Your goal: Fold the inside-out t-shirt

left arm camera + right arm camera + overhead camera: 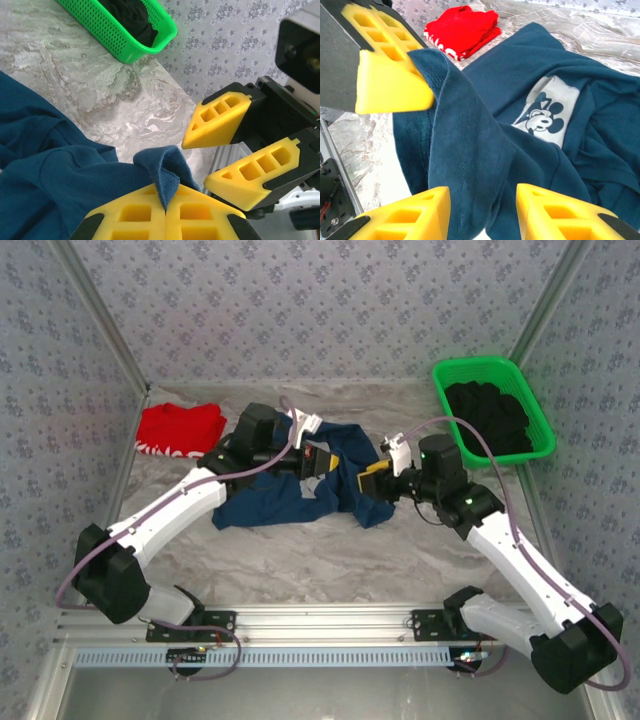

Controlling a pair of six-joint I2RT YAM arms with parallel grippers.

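The shirt's ribbed fold comes free next where open space shows, as my left gripper draws back toward my base and down to the bare table in front of the shirt (pixel 350 545).
The inside-out t-shirt (pixel 285 500) is dark navy and lies crumpled mid-table, partly lifted between the two arms. A pale cartoon-mouse print (pixel 546 111) shows on it. My left gripper (pixel 166 204) is shut on a ribbed fold of the shirt (pixel 167 172), the cloth pinched between its yellow fingers. My right gripper (pixel 480 205) is open, its jaws well apart, and a hanging fold of navy cloth (pixel 470 165) passes loosely between them. In the top view the two grippers face each other closely, left (pixel 322 460) and right (pixel 372 478).
A folded red garment (pixel 180 430) lies at the back left. A green basket (pixel 440 380) with black clothing (pixel 490 412) stands at the back right. Bare marbled table (pixel 320 570) stretches in front of the shirt; patterned walls enclose the cell.
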